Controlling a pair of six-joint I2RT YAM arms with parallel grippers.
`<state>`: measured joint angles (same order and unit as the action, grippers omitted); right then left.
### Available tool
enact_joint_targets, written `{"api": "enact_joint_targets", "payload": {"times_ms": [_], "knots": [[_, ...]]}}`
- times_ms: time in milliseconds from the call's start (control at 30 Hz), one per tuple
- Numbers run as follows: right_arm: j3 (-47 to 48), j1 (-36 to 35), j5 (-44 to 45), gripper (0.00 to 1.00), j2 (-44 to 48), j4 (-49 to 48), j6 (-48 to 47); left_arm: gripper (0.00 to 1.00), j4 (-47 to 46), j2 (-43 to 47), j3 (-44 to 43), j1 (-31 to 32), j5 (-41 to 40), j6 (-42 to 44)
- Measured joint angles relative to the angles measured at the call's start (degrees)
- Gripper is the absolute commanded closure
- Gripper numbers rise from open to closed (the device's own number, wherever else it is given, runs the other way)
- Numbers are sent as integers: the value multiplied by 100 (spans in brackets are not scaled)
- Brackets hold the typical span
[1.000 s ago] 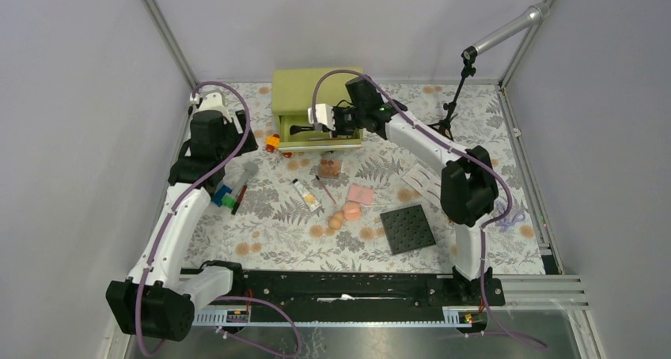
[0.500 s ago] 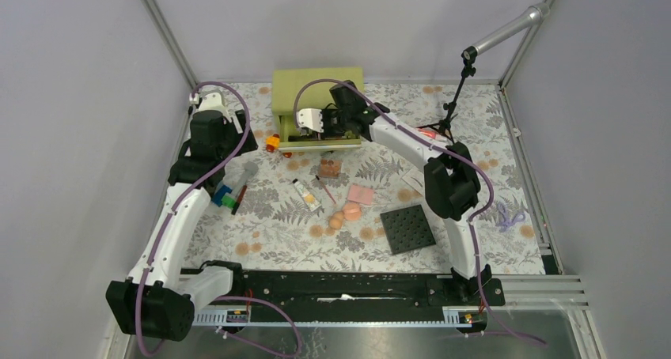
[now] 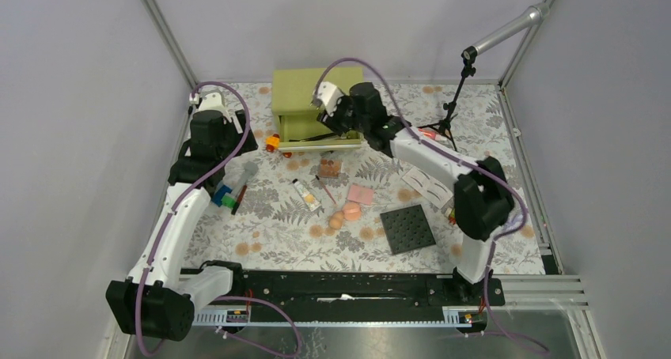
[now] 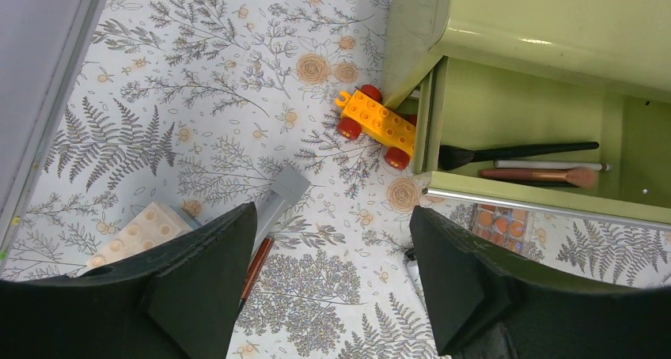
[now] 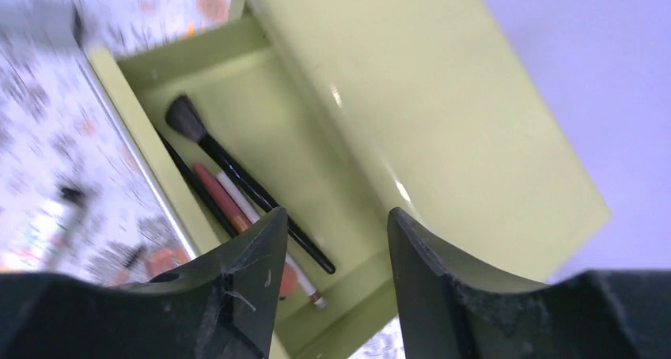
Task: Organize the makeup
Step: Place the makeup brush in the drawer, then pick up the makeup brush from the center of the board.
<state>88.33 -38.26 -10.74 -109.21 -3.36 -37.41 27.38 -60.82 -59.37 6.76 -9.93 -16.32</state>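
The slim pink brush's handle (image 3: pixel 328 194), still outside the drawer, is below and back from my right gripper, which will go back and down onto it.
My right gripper (image 3: pixel 331 120) (image 5: pixel 335 213) hangs open and empty above the pulled-out drawer (image 5: pixel 198 82) of the green box (image 3: pixel 316 90). In the drawer lie a black brush (image 5: pixel 237 177) (image 4: pixel 514 149), a pink-handled brush (image 4: pixel 538 174) and a thin white pencil (image 4: pixel 554 164). On the floral cloth lie peach sponges (image 3: pixel 346 214), a pink compact (image 3: pixel 361 194), a cream tube with a black cap (image 3: pixel 306 194) and a palette of orange pans (image 3: pixel 330 168) (image 4: pixel 500 221). My left gripper (image 3: pixel 237 147) (image 4: pixel 332 213) is open above the cloth, near a reddish pencil (image 4: pixel 255 266).
An orange toy car (image 3: pixel 272 143) (image 4: pixel 377 126) sits at the drawer's left corner. A dark studded plate (image 3: pixel 407 228) lies front right. Building blocks (image 3: pixel 223 197) and a grey piece (image 4: pixel 283 193) lie on the left. A microphone stand (image 3: pixel 451 114) rises at the back right.
My right gripper has opened, let go of the black brush into the drawer, and lifted up and back. The left arm has not moved.
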Motion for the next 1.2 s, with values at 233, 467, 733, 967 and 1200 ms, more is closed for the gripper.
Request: {"api": "enact_joint_targets", "payload": {"times_ms": [233,467,733,967,1200], "knots": [[-990,-4,404,55,1519,-437,2712,21,-2,-2,0,-4,0,0],[-2162,-291,393,56,2157,-111,3823,21,0,-4,0,-24,0,0],[-3099,-911,688,58,2135,439,4054,21,0,-7,0,-46,4,0],[-2865,-1147,1193,58,1401,308,4188,21,0,-15,0,-48,7,0],[-2457,-1582,1727,57,442,256,4214,21,0,-15,0,-48,4,0]]}}
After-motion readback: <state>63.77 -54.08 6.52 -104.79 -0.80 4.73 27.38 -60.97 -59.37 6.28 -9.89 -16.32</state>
